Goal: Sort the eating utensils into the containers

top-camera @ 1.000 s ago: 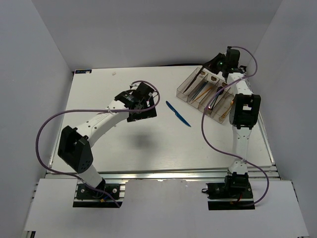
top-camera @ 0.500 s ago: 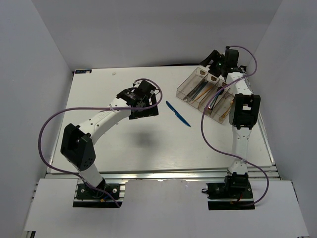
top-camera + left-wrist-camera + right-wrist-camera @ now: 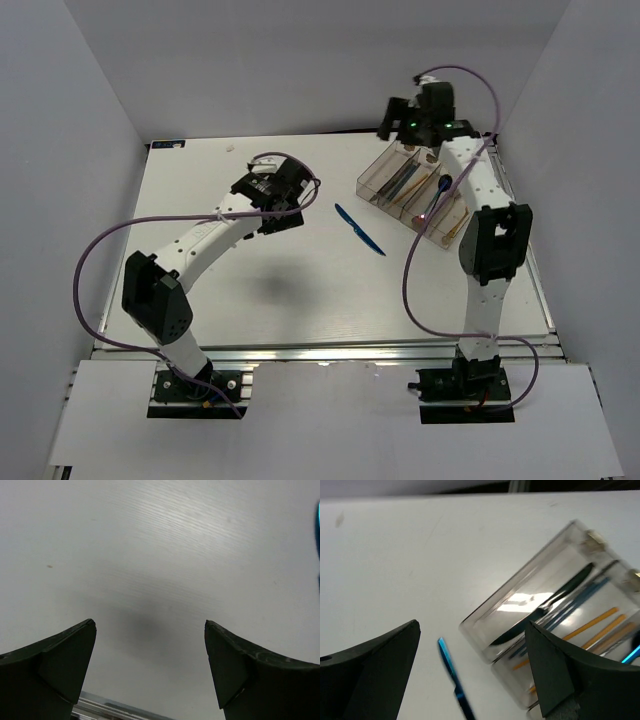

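Observation:
I should move my right gripper back, down and to the left in the top view onto the blue knife's handle [image 3: 350, 220] [image 3: 450, 672], because the blue knife is outside the tray.
A blue knife [image 3: 360, 230] lies alone on the white table, left of the clear smoky tray of containers [image 3: 366, 186]. In the right wrist view the blue knife [image 3: 452, 680] sits below the tray wall [image 3: 520, 572]. The nearest compartment holds a black knife [image 3: 555, 600], and those beside it hold bluish cutlery [image 3: 582, 600] and orange chopsticks [image 3: 592, 625]. My right gripper [image 3: 408, 128] [image 3: 472, 625] hangs open and empty above the tray's far end. My left gripper [image 3: 285, 205] [image 3: 150, 625] is open over bare table, with a sliver of the blue knife [image 3: 318, 525] at that view's right edge.
White walls enclose the table on the left, back and right. The tray stands slanted at the back right. Purple cables loop from both arms. The metal rail of the table's near edge [image 3: 115, 707] shows under my left gripper.
My right gripper has opened and risen from the tray toward the left. The left gripper has shifted slightly back and left, still open.

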Tool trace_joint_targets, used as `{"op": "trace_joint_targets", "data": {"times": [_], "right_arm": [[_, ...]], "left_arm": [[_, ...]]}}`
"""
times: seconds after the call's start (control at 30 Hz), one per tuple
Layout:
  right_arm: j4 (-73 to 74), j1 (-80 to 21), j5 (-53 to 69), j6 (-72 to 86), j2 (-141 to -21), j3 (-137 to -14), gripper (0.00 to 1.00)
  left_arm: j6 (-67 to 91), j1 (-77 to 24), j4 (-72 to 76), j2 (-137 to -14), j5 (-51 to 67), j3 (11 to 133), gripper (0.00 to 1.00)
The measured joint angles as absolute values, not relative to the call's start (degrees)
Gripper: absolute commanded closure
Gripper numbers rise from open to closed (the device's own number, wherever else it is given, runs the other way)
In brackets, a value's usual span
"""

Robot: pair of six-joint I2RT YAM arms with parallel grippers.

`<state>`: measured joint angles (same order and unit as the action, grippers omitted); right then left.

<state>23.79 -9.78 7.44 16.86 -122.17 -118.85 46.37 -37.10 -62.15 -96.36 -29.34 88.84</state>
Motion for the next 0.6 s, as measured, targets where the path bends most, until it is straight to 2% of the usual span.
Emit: {"op": "trace_joint_targets", "data": {"times": [0.13, 0.27, 0.6], "right_arm": [[26.8, -23.1, 2.4, 8.7, -115.0, -111.6, 0.12], [30.2, -33.2, 0.8, 2.4, -115.6, -107.1, 0.16], [40.5, -32.0, -1.6, -3.6, -131.3, -113.6, 0.18]], "left_arm": [[51.2, -35.7, -67.0, -94.8, -37.9, 88.8, 0.02], [50.2, -34.4, -64.7, -87.9, -38.4, 80.8, 0.02], [45.3, -34.4, -55.5, -82.2, -25.8, 68.7, 0.02]]}}
